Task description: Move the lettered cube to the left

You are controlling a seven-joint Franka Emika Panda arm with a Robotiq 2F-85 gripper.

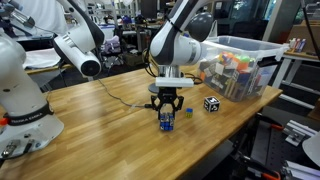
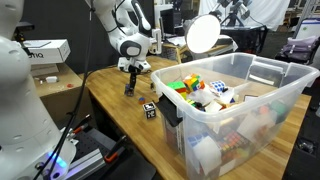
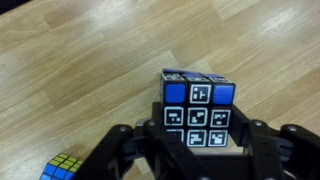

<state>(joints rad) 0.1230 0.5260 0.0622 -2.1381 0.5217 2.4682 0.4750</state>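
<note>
The lettered cube needs to go a little onto bare wood [image 1: 143, 127] [image 3: 273, 90], on the side away from the tiny multicoloured cube. My gripper needs to move it there and then open.
The lettered cube [image 3: 197, 98] is dark blue with pale square markings on its faces. It stands on the wooden table [image 1: 110, 120], seen small in both exterior views [image 1: 166, 122] [image 2: 129, 91]. My gripper [image 3: 198, 135] comes down over it from above, and its black fingers [image 3: 140, 150] press against the cube's left and right sides. The gripper [image 1: 167, 108] [image 2: 130, 80] is shut on the cube. Whether the cube rests on the wood or hangs just above it I cannot tell.
A black-and-white patterned cube [image 1: 211, 103] [image 2: 149, 110] lies near the table edge. A tiny multicoloured cube [image 1: 187, 112] [image 3: 60, 168] sits close beside the gripper. A clear plastic bin [image 1: 262, 48] [image 2: 250, 66] full of toys stands at the table's end. A cable [image 1: 125, 100] crosses the wood.
</note>
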